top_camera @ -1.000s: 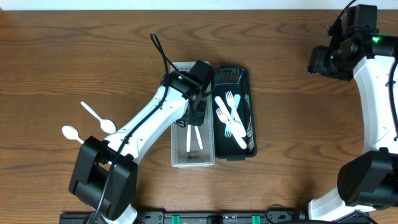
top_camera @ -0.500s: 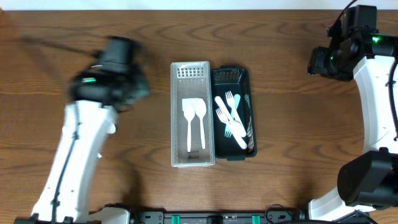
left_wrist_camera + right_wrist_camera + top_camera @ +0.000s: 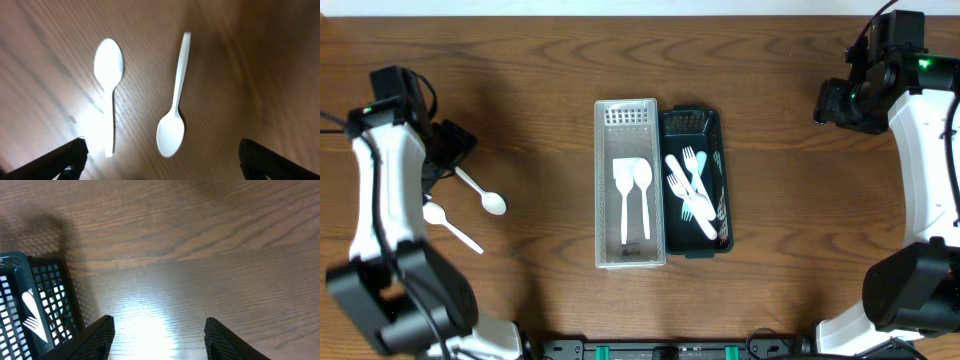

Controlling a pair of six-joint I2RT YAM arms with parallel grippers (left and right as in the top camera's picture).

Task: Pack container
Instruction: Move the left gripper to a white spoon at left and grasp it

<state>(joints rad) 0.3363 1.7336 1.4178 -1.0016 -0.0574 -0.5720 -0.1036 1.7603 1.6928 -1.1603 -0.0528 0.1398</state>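
I will next move my left gripper down to the spoon below, nearer the baskets, and onto the handle (image 3: 480, 190) (image 3: 176, 99) beside the spoon's bowl.
Two white plastic spoons (image 3: 631, 198) lie side by side in the white slotted basket (image 3: 604, 240). The dark green basket (image 3: 724, 150) beside it holds several white and pale blue forks (image 3: 690, 190). Two more white spoons lie loose on the wood at the left, one (image 3: 482, 191) (image 3: 176, 105) nearer the baskets and one (image 3: 448, 224) (image 3: 109, 85) further out. My left gripper (image 3: 448, 150) (image 3: 161, 160) hovers just above them, open wide and empty. My right gripper (image 3: 832, 100) (image 3: 157, 332) is open and empty over bare wood at the far right.
In the right wrist view, a corner of the dark green basket (image 3: 47, 290) shows at the left with a fork (image 3: 29, 311) inside. The brown wooden table (image 3: 790, 250) carries both baskets at its middle.
My left arm has swung from over the white basket to the far left above the loose spoons, and its jaws have opened wide. The right arm has stayed put.
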